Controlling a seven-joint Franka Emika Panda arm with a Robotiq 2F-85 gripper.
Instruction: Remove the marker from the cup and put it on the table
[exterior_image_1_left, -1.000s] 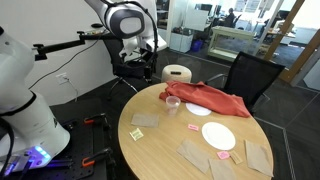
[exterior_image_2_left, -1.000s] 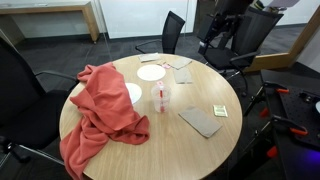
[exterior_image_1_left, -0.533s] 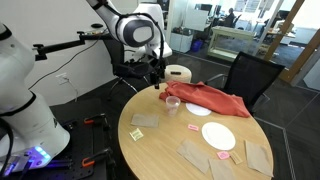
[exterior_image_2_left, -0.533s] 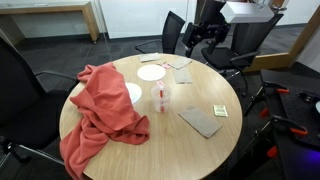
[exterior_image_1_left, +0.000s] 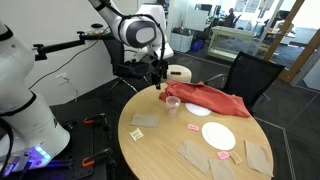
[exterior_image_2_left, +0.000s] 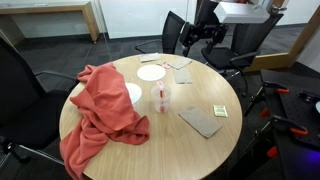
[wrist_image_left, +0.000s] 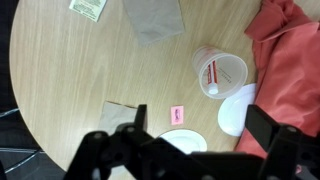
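My gripper moves over the cup next and then down onto the marker's top end (exterior_image_1_left: 172, 99) (wrist_image_left: 213, 89), since the red marker stands inside the open-topped cup.
The cup (wrist_image_left: 220, 72) is a small clear tumbler standing upright on the round tan table (wrist_image_left: 70, 70). It also shows in both exterior views (exterior_image_1_left: 172, 104) (exterior_image_2_left: 160, 97). The red marker (wrist_image_left: 211, 70) stands inside it, partly visible through the wall (exterior_image_2_left: 160, 95). My gripper (wrist_image_left: 200, 116) is open and empty, and hangs in the air above the table's edge, apart from the cup. It shows in both exterior views (exterior_image_1_left: 157, 76) (exterior_image_2_left: 195, 40).
A red cloth (exterior_image_2_left: 100, 110) lies over one side of the table and partly covers a white disc (wrist_image_left: 238, 108). A white plate (exterior_image_1_left: 218, 136), a pink piece (wrist_image_left: 178, 113), grey-brown napkins (wrist_image_left: 153, 18) and a cream cylinder (exterior_image_1_left: 177, 73) are nearby. Black chairs (exterior_image_2_left: 20, 80) stand around.
Over the last second the arm came down and in toward the table's edge, nearer the cup. In the last half second it has barely moved. The cup and marker have not moved.
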